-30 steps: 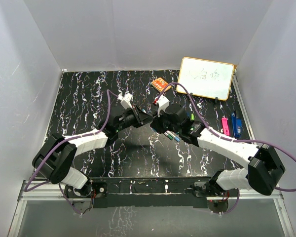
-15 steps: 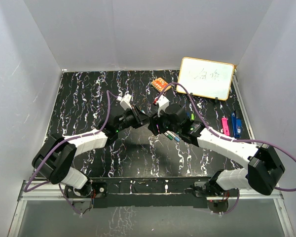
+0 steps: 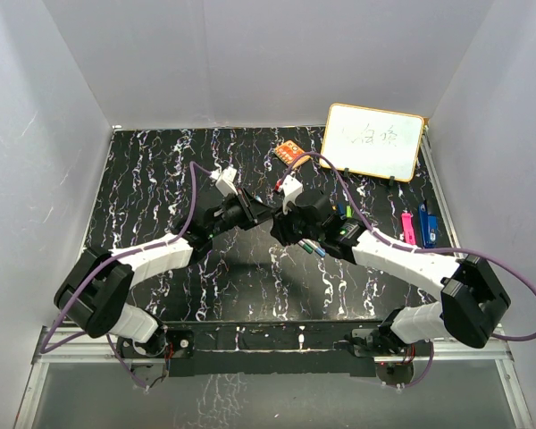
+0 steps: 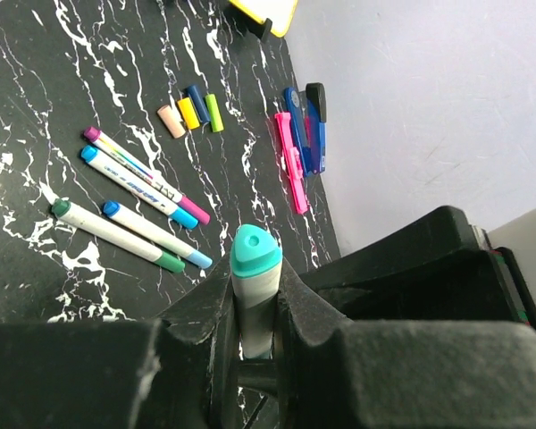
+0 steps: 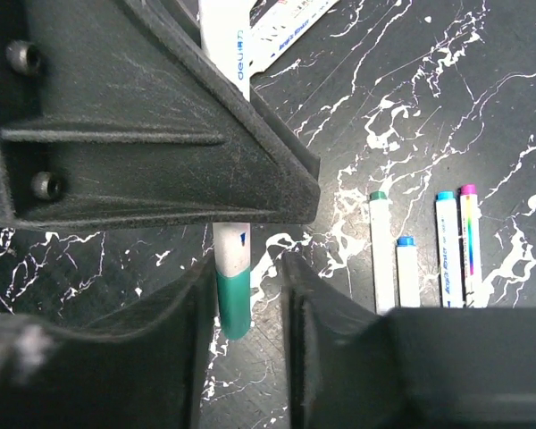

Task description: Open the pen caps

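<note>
Next, the left gripper goes left in the top view and lowers the marker onto the tabletop, since the right gripper's fingers are on either side of its cap.
My left gripper (image 3: 253, 213) is shut on a white marker (image 4: 253, 308), whose teal end (image 4: 255, 253) sticks up between the fingers in the left wrist view. In the right wrist view the same marker hangs down, with its teal-green cap (image 5: 233, 301) at the lower end. My right gripper (image 5: 248, 277) is open, and its jaws stand on either side of that cap, with a gap on the right side. In the top view the right gripper (image 3: 283, 223) meets the left one over the table's middle. Loose caps (image 4: 189, 113) lie in a row on the table.
Several markers (image 4: 134, 174) lie side by side on the black marbled table and also show in the right wrist view (image 5: 381, 250). Pink and blue tools (image 3: 418, 226) lie at the right. A whiteboard (image 3: 373, 141) and an orange block (image 3: 290, 152) stand at the back.
Both grippers stay together over the table's middle. The right wrist has edged slightly left towards the left gripper. The marker remains in the left gripper.
</note>
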`<state>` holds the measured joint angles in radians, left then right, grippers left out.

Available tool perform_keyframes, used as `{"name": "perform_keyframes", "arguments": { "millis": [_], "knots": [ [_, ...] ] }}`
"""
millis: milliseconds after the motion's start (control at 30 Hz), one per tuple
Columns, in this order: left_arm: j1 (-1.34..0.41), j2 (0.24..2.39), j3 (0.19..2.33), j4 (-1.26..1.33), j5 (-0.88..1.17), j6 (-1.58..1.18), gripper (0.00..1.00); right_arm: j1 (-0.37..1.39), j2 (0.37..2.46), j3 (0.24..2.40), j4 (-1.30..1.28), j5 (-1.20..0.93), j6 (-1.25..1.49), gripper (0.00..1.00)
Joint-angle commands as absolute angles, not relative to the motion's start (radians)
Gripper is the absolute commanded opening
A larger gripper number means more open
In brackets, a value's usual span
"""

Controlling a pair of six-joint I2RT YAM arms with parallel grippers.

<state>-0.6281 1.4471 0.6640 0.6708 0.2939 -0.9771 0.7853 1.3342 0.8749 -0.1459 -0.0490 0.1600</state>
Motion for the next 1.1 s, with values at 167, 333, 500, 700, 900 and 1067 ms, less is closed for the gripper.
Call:
{"name": "perform_keyframes", "arguments": {
  "millis": [167,333,500,700,900,1067],
  "knots": [
    [-0.631,1.392,0.704,0.664,0.274,-0.974,0.0,0.787,1.328,0.894,-0.1,-0.041,0.161,0.0],
    [-0.626,1.373,0.71,0.587,0.179,-0.956,0.0,0.787,1.327,0.896,-0.117,-0.03,0.158,0.0],
    [-0.53,1.35,0.747,0.528,0.166,-0.938,0.0,0.787,1.347,0.881,-0.161,-0.03,0.162,0.0],
    [-0.307,1.363,0.83,0.454,0.202,-0.851,0.0,0.787,1.292,0.803,-0.191,-0.027,0.189,0.0],
    [-0.251,1.364,0.885,0.382,0.208,-0.781,0.0,0.785,1.22,0.78,-0.213,0.058,0.195,0.0],
    [-0.248,1.36,0.915,0.241,0.223,-0.719,0.0,0.735,1.276,0.893,-0.307,0.259,0.247,0.0]
  ]
}}
